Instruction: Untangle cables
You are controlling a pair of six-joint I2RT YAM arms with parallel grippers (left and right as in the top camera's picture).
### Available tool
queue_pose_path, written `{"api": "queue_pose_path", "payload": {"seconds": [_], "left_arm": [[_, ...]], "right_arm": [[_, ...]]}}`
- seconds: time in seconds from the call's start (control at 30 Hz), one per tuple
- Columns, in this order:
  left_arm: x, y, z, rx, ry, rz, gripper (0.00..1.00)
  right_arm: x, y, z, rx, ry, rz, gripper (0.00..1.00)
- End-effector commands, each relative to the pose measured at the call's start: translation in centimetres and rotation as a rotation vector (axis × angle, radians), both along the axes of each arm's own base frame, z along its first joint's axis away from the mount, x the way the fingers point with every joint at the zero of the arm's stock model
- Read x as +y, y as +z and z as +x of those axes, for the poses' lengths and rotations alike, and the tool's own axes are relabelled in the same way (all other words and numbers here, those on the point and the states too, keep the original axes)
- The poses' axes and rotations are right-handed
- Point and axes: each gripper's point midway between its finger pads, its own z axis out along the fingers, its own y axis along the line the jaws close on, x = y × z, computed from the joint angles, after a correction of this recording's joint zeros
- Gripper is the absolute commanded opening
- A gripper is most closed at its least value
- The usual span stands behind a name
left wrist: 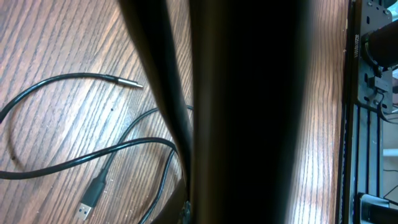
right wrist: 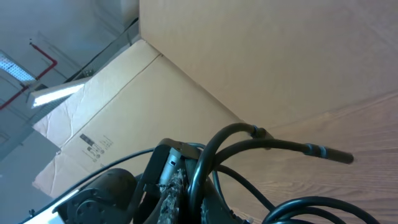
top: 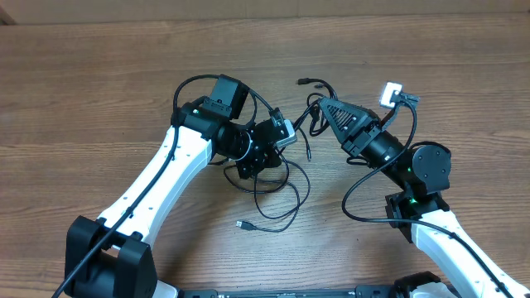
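Note:
Bare wood lies to the right in the overhead view, away from the tangle. I need to move my right gripper that way and let go of the cable.
Thin black cables [top: 277,178] lie looped together on the wooden table between my two arms. One USB plug [top: 243,224] rests at the front, and another plug end [top: 304,81] sticks up at the back. My left gripper [top: 281,136] is at the tangle's upper left and seems shut on a cable. Its own view is mostly blocked by dark close shapes, with a USB plug [left wrist: 90,202] and a metal-tipped plug [left wrist: 127,81] on the table to the left. My right gripper [top: 325,112] is raised and shut on a cable [right wrist: 214,168] whose plug end [right wrist: 329,154] juts left.
Thicker black arm wires [top: 364,186] loop beside the right arm. A small white tag or connector [top: 391,91] sits by the right wrist. A cardboard box [right wrist: 124,118] shows behind in the right wrist view. Wooden table [top: 99,83] spreads all round.

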Motion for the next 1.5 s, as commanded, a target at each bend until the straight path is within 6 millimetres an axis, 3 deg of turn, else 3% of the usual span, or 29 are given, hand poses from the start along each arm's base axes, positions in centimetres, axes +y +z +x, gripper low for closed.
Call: {"api": "queue_pose_path", "payload": {"seconds": [0.0,0.53,0.63,0.73,0.77,0.83,0.87,0.93,1.2,1.37,1.47], "left_arm": [[0.2,-0.4,-0.4,0.028,0.014,0.002,0.04],[0.4,-0.5,-0.6,0.038,0.015,0.01,0.04],[0.5,-0.6,-0.9,0.055,0.015,0.017,0.04],[0.6,-0.6,-1.0,0.059,0.015,0.019,0.04],[0.6,-0.6,-1.0,0.059,0.015,0.019,0.04],[0.6,-0.6,-1.0,0.058,0.015,0.018,0.04],[0.6,-0.6,-1.0,0.058,0.015,0.018,0.04],[0.6,-0.6,-1.0,0.059,0.015,0.019,0.04],[0.6,-0.6,-0.8,0.069,0.035,0.02,0.04],[1.3,-0.8,0.4,0.088,0.139,0.045,0.04],[2.9,-1.5,2.2,0.102,0.307,0.112,0.04]], "right_arm": [[-0.9,1.5,0.5,-0.02,-0.055,0.045,0.04],[-4.0,0.3,3.3,0.097,-0.267,0.124,0.04],[-4.4,-0.9,3.9,0.147,-0.304,0.112,0.04],[-4.7,-3.8,4.4,0.251,-0.338,0.06,0.04],[-4.7,-4.7,4.5,0.284,-0.342,0.045,0.08],[-4.8,-7.3,4.5,0.384,-0.351,-0.001,0.44],[-4.8,-8.7,4.3,0.436,-0.354,-0.025,0.7],[-4.9,-10.6,4.0,0.506,-0.358,-0.06,0.98],[-4.9,-16.6,1.6,0.741,-0.331,-0.187,1.0],[-4.6,-17.9,0.6,0.787,-0.298,-0.232,1.0],[-3.9,-17.8,0.2,0.779,-0.247,-0.244,1.0]]}}
